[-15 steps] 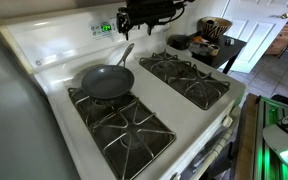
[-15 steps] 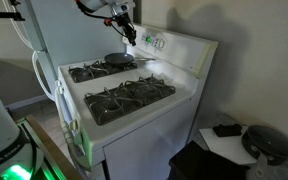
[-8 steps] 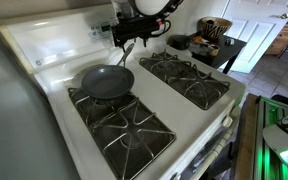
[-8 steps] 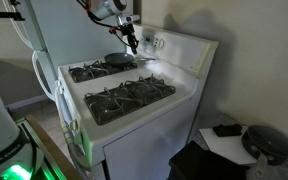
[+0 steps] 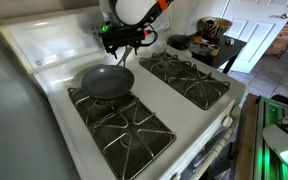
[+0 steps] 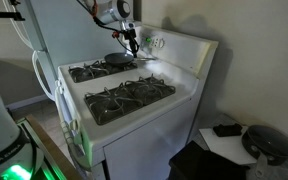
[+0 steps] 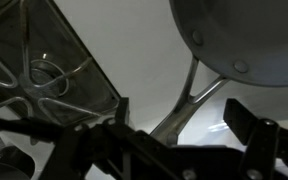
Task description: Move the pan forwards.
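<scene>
My gripper moves down toward the pan [image 5: 106,80] next, onto the pan's handle near its fork, since the open fingers already straddle it from above.
The dark grey pan [image 5: 106,80] sits on the back burner grate of the white stove, and it also shows in the other exterior view [image 6: 119,60]. Its slim grey handle [image 5: 127,54] points toward the back panel. My gripper [image 5: 125,41] hangs just above the handle's end and also appears in an exterior view [image 6: 131,40]. In the wrist view the pan [image 7: 246,40] fills the top right. The forked handle [image 7: 187,90] runs down between my two dark fingers [image 7: 246,122]. The gripper [image 7: 184,115] is open, with the jaws on either side of the handle and not touching it.
Grey burner grates cover the stove: one in front of the pan [image 5: 121,125] and two beside it [image 5: 189,78]. The raised back panel [image 5: 54,40] stands right behind the gripper. A dark side table with bowls [image 5: 209,42] stands beyond the stove.
The gripper has moved from the back panel down toward the pan handle's end. The pan has not moved.
</scene>
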Controlling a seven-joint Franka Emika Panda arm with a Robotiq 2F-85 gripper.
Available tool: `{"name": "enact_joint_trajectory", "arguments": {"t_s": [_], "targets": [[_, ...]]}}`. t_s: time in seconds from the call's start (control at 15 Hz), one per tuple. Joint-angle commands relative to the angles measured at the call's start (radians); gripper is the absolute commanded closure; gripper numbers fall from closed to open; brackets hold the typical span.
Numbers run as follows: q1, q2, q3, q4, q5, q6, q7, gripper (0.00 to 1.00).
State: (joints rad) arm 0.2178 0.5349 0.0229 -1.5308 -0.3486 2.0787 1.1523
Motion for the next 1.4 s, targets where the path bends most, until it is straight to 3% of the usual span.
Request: {"name": "enact_joint_trajectory", "arguments": {"t_s": [0.0, 0.13, 0.33, 0.47, 0.6, 0.73, 0.93, 1.13, 1.2, 1.27, 1.33], "targets": [[0.036, 0.080, -0.039, 0.098, 0.041, -0.025, 0.070, 0.06], [0.042, 0.107, -0.047, 0.130, 0.056, -0.025, 0.070, 0.04], [0.053, 0.140, -0.061, 0.167, 0.069, -0.030, 0.074, 0.21], [0.061, 0.157, -0.069, 0.187, 0.071, -0.041, 0.081, 0.16], [0.067, 0.173, -0.075, 0.206, 0.071, -0.061, 0.091, 0.24], [0.072, 0.184, -0.079, 0.224, 0.072, -0.082, 0.102, 0.22], [0.076, 0.199, -0.081, 0.247, 0.074, -0.111, 0.113, 0.28], [0.078, 0.211, -0.080, 0.268, 0.075, -0.129, 0.124, 0.45], [0.079, 0.215, -0.080, 0.275, 0.075, -0.135, 0.128, 0.47], [0.079, 0.219, -0.080, 0.281, 0.076, -0.141, 0.132, 0.59], [0.079, 0.223, -0.079, 0.289, 0.077, -0.147, 0.136, 0.61]]}}
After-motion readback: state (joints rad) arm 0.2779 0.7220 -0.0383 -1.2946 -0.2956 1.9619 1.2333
